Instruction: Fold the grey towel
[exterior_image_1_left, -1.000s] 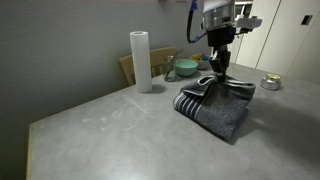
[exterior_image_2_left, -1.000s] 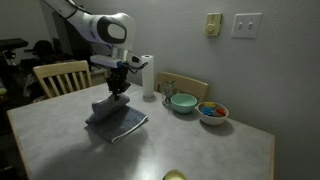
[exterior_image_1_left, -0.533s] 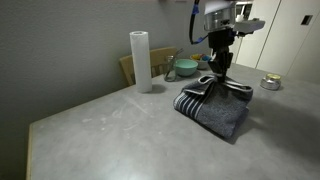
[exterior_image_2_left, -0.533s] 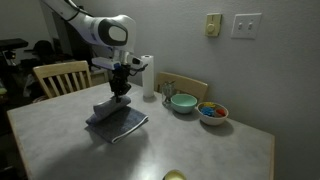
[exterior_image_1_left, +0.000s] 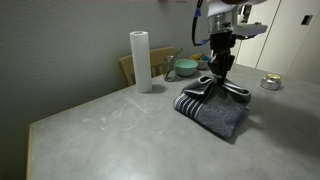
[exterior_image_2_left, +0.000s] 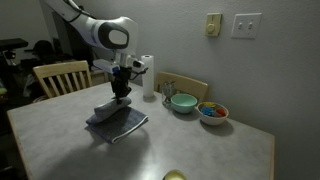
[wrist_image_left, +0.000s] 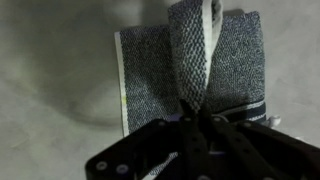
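The towel's dark end (exterior_image_1_left: 240, 98) lies beside my gripper toward the small round object, so I should tilt, pull the towel's peaked edge that way, then release.
The grey towel (exterior_image_1_left: 215, 108) lies on the table, part of it pulled up into a peak. It also shows in the other exterior view (exterior_image_2_left: 115, 118) and fills the wrist view (wrist_image_left: 190, 65). Its white-and-grey striped underside shows at the raised fold. My gripper (exterior_image_1_left: 218, 80) is shut on the lifted edge of the towel and holds it a little above the rest of the cloth. It shows in an exterior view (exterior_image_2_left: 121, 91) and in the wrist view (wrist_image_left: 197, 118), fingers pinched on a ridge of cloth.
A white paper-towel roll (exterior_image_1_left: 140, 61) stands behind the towel. A teal bowl (exterior_image_2_left: 183, 102) and a bowl of coloured items (exterior_image_2_left: 212, 112) sit near the wall. A wooden chair (exterior_image_2_left: 60, 76) stands at the table's edge. A small round object (exterior_image_1_left: 270, 83) lies beyond the towel.
The gripper has come down slightly with the towel edge, lowering the fold a little. Nothing else has moved.
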